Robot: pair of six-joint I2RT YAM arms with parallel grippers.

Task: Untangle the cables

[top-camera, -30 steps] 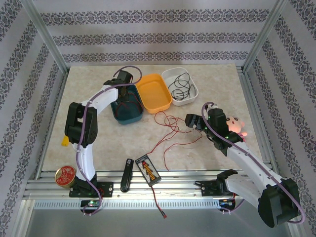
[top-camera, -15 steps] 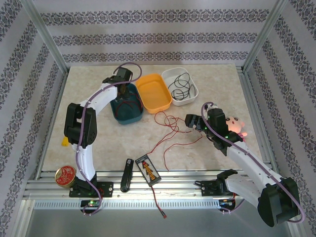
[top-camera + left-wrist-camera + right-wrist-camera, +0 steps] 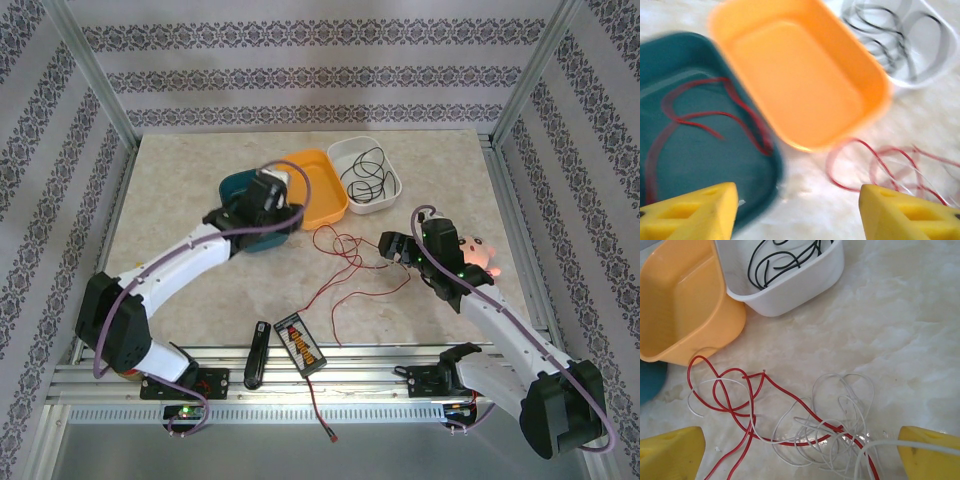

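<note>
The red cable's crossing loops lie below and back of my left gripper, tangled with the pale cable, so I will bring my left gripper back and down onto them.
A red cable (image 3: 793, 396) and a pale whitish cable (image 3: 813, 390) lie tangled on the table between the fingers of my right gripper (image 3: 800, 455), which hangs open above them. The same red cable (image 3: 340, 262) spreads left of the right gripper (image 3: 390, 246). Another red cable (image 3: 715, 120) is coiled in the teal tray (image 3: 670, 60). A black cable (image 3: 900, 40) rests in the white tray (image 3: 392, 172). My left gripper (image 3: 800, 215) is open and holds nothing, above the teal tray's (image 3: 238, 185) near edge, close to the orange tray (image 3: 800, 80).
The orange tray (image 3: 318, 188) has nothing in it. A black orange-striped device (image 3: 300, 343) and a black bar-shaped object (image 3: 257, 355) lie near the front edge. A pink plush toy (image 3: 478, 255) sits right of the right arm.
The left gripper has opened and left a red cable in the teal tray. The left arm has swung up and toward the near right. The right arm has not moved.
</note>
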